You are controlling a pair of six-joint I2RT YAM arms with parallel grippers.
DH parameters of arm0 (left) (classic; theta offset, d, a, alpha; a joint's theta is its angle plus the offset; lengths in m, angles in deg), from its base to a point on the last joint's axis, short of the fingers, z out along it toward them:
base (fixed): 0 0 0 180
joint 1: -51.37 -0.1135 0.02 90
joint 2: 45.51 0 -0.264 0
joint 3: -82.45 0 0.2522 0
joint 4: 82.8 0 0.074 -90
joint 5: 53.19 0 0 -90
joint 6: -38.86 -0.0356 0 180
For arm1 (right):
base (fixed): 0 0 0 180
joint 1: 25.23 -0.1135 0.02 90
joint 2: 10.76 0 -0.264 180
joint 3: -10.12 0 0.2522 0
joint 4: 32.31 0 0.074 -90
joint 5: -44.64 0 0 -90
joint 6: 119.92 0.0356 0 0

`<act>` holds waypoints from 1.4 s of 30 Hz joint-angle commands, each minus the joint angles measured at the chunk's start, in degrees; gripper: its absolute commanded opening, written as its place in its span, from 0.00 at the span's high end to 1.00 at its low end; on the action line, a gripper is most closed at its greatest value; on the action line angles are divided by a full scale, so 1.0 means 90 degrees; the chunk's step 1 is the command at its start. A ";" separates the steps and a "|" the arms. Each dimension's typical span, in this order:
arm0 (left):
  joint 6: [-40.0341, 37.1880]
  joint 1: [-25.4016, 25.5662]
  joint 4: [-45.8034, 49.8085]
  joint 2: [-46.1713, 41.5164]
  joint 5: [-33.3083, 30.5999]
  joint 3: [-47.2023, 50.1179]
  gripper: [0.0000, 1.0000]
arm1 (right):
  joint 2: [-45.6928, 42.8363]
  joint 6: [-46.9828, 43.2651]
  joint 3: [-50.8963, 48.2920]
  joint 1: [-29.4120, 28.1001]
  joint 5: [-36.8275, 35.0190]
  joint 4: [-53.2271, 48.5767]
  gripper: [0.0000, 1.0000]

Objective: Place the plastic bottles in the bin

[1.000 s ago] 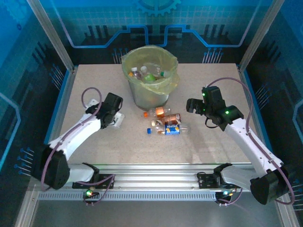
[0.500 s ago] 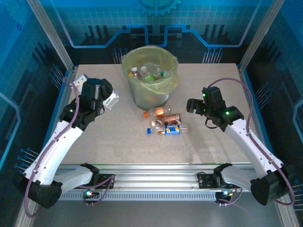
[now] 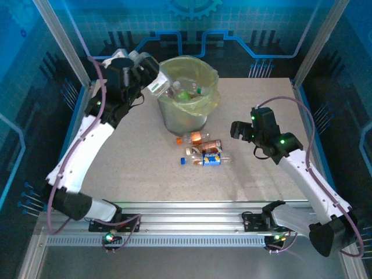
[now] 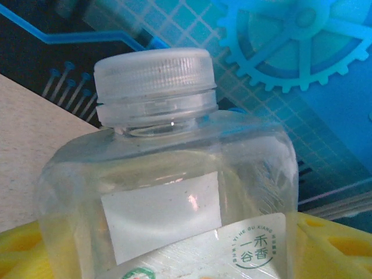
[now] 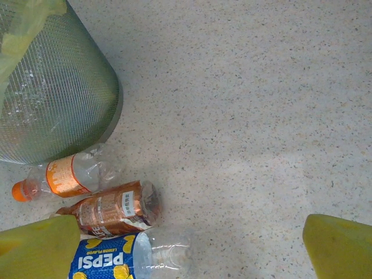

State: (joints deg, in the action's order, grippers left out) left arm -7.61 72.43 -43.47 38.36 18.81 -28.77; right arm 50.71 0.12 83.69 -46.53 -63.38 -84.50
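Observation:
The clear bottle is still only beside the bin's rim, so the left gripper next needs to carry it over the bin's opening (image 3: 187,85), tilting downward, and release it there.
My left gripper (image 3: 152,81) is raised at the left rim of the bin (image 3: 183,120), shut on a clear bottle (image 3: 160,88). In the left wrist view this bottle (image 4: 168,192) has a white cap (image 4: 154,72) and a white label, and sits between my yellow fingers (image 4: 340,250). Several bottles (image 3: 185,90) lie inside the bag-lined bin. On the table in front of the bin lie an orange-label bottle (image 3: 195,138), a brown one (image 3: 211,144) and a blue Pepsi one (image 3: 210,160). My right gripper (image 3: 241,129) stands open to their right, its fingers (image 5: 343,247) wide apart over the table.
The bin's grey mesh wall (image 5: 55,99) stands just behind the orange-label bottle (image 5: 61,176), the brown bottle (image 5: 110,210) and the Pepsi bottle (image 5: 119,263). Blue panels and metal posts (image 3: 64,40) fence the table. Bare tabletop (image 3: 261,174) spreads to the right and front.
My left arm has risen from the table's left side up and right to the bin's left rim, carrying the clear bottle. The right arm has barely moved.

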 commanded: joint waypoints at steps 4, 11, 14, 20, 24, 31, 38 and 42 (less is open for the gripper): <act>-0.0099 0.0208 0.0177 0.1357 0.0663 -0.1657 0.42 | -0.0149 0.0099 0.0024 0.0062 -0.0136 -0.0202 0.00; -0.0350 0.0287 0.1224 0.2981 0.1053 -0.3600 0.39 | -0.0233 0.0142 0.0020 0.0042 -0.0195 -0.0308 0.00; -0.0467 0.0287 0.1645 0.3477 0.1150 -0.4145 0.37 | -0.0268 0.0148 0.0006 0.0034 -0.0224 -0.0339 0.00; -0.0494 0.0283 0.1895 0.3891 0.1239 -0.4255 0.36 | -0.0248 0.0139 0.0010 0.0038 -0.0234 -0.0363 0.00; -0.0630 0.0287 0.2167 0.4057 0.1224 -0.4346 0.33 | -0.0219 0.0142 0.0015 0.0033 -0.0225 -0.0368 0.00; -0.0691 0.0286 0.2415 0.4283 0.1214 -0.4378 0.22 | -0.0182 0.0150 0.0059 0.0033 -0.0163 -0.0354 0.00; -0.0729 0.0277 0.2531 0.4313 0.1175 -0.4542 0.01 | -0.0200 0.0137 0.0083 0.0033 -0.0188 -0.0388 0.00; -0.0767 0.0277 0.2508 0.4204 0.1096 -0.4619 0.01 | -0.0195 0.0139 0.0074 0.0040 -0.0177 -0.0369 0.00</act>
State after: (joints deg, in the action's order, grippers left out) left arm -12.79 74.70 -21.31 76.52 29.15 -67.47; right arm 49.14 0.75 83.69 -46.53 -64.47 -86.78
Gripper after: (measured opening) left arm 0.988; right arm 0.996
